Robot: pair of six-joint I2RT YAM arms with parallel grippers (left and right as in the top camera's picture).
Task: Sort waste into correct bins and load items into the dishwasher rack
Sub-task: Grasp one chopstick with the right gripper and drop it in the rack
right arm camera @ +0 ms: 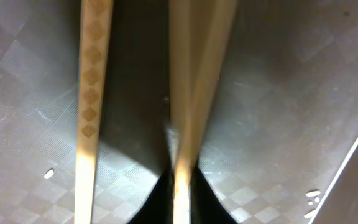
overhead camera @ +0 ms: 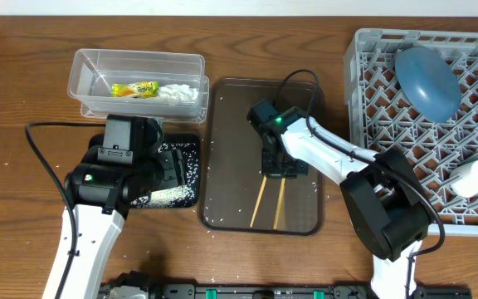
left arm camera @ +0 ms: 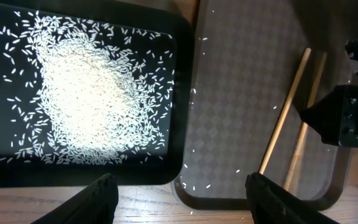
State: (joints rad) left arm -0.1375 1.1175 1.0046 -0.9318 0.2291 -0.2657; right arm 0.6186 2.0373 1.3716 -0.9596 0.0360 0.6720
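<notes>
My right gripper should lift next, carry the chopstick across and let go of it in the rack's slots on the tray side, because those slots are to the gripper's right in the overhead view.
Two wooden chopsticks [overhead camera: 260,203] [overhead camera: 280,203] lie on the brown serving tray [overhead camera: 231,116]. My right gripper [overhead camera: 282,162] is down on that tray. In the right wrist view its jaws [right arm camera: 181,193] are shut on one chopstick [right arm camera: 194,81], and the other chopstick [right arm camera: 92,93] lies beside it. My left gripper [overhead camera: 168,170] hovers open and empty [left arm camera: 182,199] over the black tray's [left arm camera: 182,124] near corner. That tray holds a pile of rice [left arm camera: 86,93]. The clear tub [overhead camera: 139,56] holds the yellow-green wrapper [overhead camera: 135,89] and the white tissue [overhead camera: 181,93].
The grey dishwasher rack [overhead camera: 388,83] stands at the right, holding a round blue dish [overhead camera: 426,79] and a white cup [overhead camera: 475,177]. Stray rice grains lie on the brown tray [left arm camera: 241,74] and on the table by its near corner. My right arm crosses the tray.
</notes>
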